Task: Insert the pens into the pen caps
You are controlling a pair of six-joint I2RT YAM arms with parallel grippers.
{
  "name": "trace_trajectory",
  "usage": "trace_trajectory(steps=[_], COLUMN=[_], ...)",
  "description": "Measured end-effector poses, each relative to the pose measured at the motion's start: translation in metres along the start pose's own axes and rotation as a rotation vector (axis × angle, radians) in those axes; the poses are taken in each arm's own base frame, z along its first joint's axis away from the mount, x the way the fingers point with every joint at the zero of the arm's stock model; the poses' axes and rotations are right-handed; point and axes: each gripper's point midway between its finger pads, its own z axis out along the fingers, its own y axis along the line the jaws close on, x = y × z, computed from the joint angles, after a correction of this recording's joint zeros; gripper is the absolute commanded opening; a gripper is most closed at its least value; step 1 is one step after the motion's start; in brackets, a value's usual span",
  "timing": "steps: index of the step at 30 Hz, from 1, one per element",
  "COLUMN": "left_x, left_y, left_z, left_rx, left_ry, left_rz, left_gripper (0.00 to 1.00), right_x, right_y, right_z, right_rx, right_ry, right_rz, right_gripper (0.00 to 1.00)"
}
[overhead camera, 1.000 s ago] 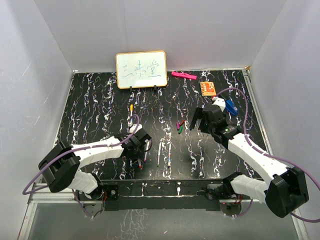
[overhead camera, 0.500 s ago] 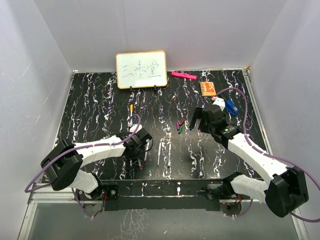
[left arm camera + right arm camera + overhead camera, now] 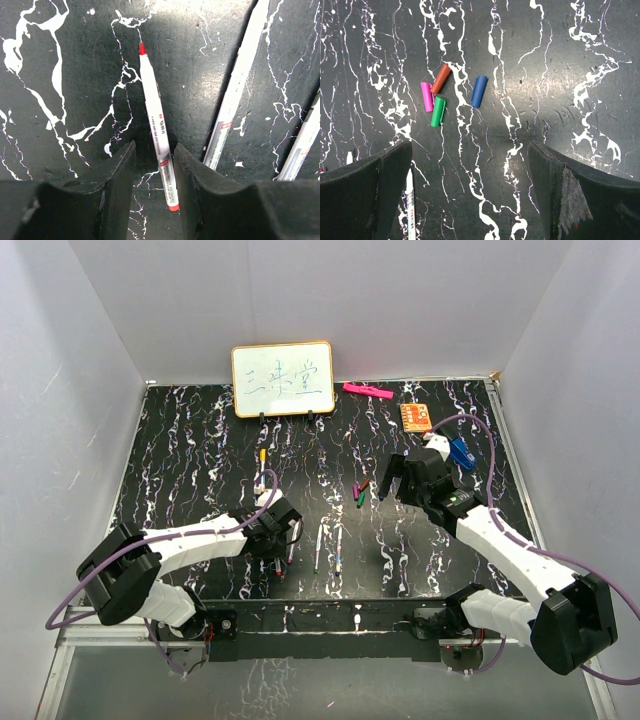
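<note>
The red-brown pen cap (image 3: 365, 485) (image 3: 441, 78) is below my right gripper's fingers and to their left in the top view. I need to move my right gripper down and across onto it next.
A white pen with a red tip (image 3: 155, 120) lies flat on the black marbled table. My left gripper (image 3: 154, 150) is down over its rear end with a finger on each side. The jaws stand narrowly open; the pen rests next to the right finger (image 3: 192, 170), with a gap on the left. Two more pens (image 3: 240, 85) (image 3: 302, 140) lie to the right. My right gripper (image 3: 470, 150) hangs wide open and empty above the table. Ahead of it lie red-brown (image 3: 440, 78), magenta (image 3: 427, 96), green (image 3: 438, 111) and blue (image 3: 479, 91) pen caps.
A small whiteboard (image 3: 283, 379) stands at the back, with a pink marker (image 3: 366, 391) and an orange card (image 3: 417, 417) to its right. A blue clip (image 3: 460, 452) lies behind the right arm. A pen with a yellow end (image 3: 261, 470) lies beyond the left gripper.
The left gripper has shifted slightly over the red-tipped pen and its jaws have narrowed a little. The right arm has not moved.
</note>
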Motion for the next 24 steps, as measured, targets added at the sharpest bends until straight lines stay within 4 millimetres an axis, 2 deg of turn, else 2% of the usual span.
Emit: trace_trajectory(steps=[2, 9, 18, 21, 24], left_x=[0.000, 0.002, 0.003, 0.001, -0.001], left_y=[-0.001, -0.004, -0.006, -0.007, -0.008], left_z=[0.000, 0.003, 0.004, 0.003, 0.002], left_rx=[0.003, 0.004, -0.002, 0.002, 0.011], left_ry=[0.001, 0.029, 0.049, 0.049, 0.040], left_rz=[0.002, 0.020, 0.065, 0.076, 0.080], left_gripper=[0.20, 0.01, 0.00, 0.00, 0.00], right_x=[-0.002, -0.007, -0.015, -0.024, -0.031], right_y=[0.001, 0.004, 0.004, 0.004, 0.009], right_z=[-0.001, -0.002, 0.008, 0.020, 0.034], right_rx=[-0.003, -0.005, 0.052, 0.109, 0.140], right_ry=[-0.004, -0.008, 0.006, 0.022, 0.035], right_rz=[0.001, 0.003, 0.005, 0.017, 0.026], right_gripper=[0.98, 0.98, 0.97, 0.90, 0.75])
